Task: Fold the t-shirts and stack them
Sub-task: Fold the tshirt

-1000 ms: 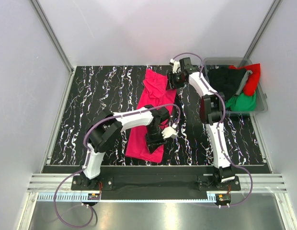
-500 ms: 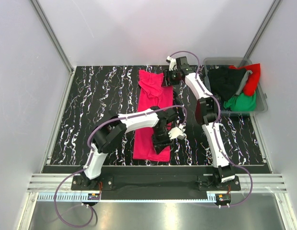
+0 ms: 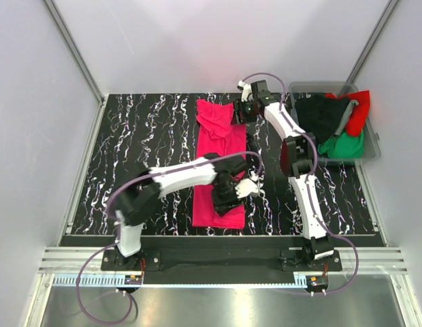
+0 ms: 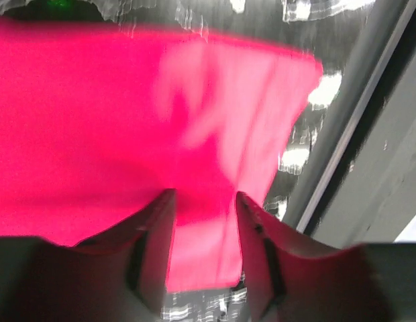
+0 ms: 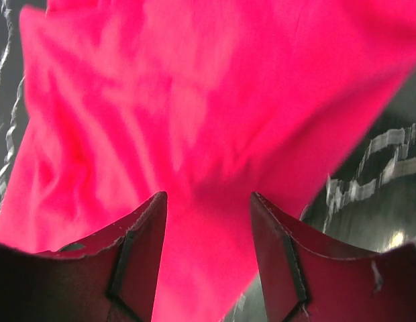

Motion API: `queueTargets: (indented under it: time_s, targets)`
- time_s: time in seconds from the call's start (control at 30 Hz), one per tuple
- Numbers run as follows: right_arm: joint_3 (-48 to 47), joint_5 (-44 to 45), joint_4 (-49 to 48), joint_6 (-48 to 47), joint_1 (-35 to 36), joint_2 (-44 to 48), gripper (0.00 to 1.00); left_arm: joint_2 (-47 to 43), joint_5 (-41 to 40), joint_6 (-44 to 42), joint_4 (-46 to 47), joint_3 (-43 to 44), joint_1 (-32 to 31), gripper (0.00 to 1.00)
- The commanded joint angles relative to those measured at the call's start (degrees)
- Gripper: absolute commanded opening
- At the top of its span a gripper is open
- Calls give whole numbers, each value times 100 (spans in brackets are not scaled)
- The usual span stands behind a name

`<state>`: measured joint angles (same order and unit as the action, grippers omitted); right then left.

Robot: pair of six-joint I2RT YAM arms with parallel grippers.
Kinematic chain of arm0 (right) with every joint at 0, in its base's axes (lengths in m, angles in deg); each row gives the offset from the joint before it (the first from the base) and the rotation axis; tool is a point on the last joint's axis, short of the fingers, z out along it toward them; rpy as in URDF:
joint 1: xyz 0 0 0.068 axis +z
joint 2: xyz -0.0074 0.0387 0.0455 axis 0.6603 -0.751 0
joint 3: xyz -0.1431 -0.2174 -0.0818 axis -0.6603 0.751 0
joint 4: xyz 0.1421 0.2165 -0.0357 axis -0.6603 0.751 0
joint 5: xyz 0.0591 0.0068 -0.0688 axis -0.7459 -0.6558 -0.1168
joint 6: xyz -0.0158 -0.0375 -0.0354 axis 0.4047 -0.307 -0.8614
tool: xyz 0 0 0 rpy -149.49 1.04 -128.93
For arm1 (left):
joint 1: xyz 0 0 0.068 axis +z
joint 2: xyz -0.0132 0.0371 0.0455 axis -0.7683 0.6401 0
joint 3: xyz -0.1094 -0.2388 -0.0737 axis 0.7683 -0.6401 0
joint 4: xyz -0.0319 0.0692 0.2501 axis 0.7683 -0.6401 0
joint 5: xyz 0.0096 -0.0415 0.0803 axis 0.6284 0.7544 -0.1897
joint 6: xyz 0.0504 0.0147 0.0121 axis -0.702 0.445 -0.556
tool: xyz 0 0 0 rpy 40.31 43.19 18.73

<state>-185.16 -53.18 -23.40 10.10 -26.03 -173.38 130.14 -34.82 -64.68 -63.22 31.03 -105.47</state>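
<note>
I will next turn my left gripper and move it to the left in the top view, back toward the crimson-pink t-shirt's near corner (image 3: 195,223) (image 4: 231,278), which is uncovered.
The crimson-pink t-shirt (image 3: 221,146) lies as a long narrow strip down the middle of the black marbled table (image 3: 143,150), with its far end bunched. My left gripper (image 3: 228,196) hangs over the strip's near end. Its jaws stand apart in the left wrist view (image 4: 204,194), with pink cloth (image 4: 94,134) under and between them. My right gripper (image 3: 239,112) is at the far end's right edge. It is open in the right wrist view (image 5: 208,194), just above wrinkled pink cloth (image 5: 194,100). Black (image 3: 318,116), red (image 3: 359,109) and green (image 3: 344,146) tees lie in the bin.
The grey plastic bin (image 3: 371,155) stands at the table's far right corner. White walls and metal rails close in the table on the left, back and right. The table's front edge runs just beyond the arm bases.
The pink strip has shifted right and straightened. My left gripper moved right along its near end, and my right gripper moved a little left at the far end.
</note>
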Motion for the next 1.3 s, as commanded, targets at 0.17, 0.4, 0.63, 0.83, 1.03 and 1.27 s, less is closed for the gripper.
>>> queueTargets:
  time_s: [0.17,0.4,0.63,0.83,1.03,1.27]
  targets:
    - [3836,-417,-99,1236,-158,4059,59,-3331,-620,1818,186,-1045,857,61]
    - [8233,-1549,-205,2794,-149,6188,59,-3685,663,4500,1187,-3117,2721,62]
    - [10432,-1482,-583,3489,333,7235,57,-3738,1043,5652,1970,-4455,3092,63]
    - [10917,-1262,-1049,3955,967,7333,58,-3580,1060,6049,2374,-5037,3066,64]
    - [10785,-1253,-1514,4201,1160,6736,58,-3325,1016,6216,2699,-5072,3039,64]
    - [10627,-1226,-1708,4369,1459,6357,56,-3316,1007,6278,2857,-5177,3030,55]
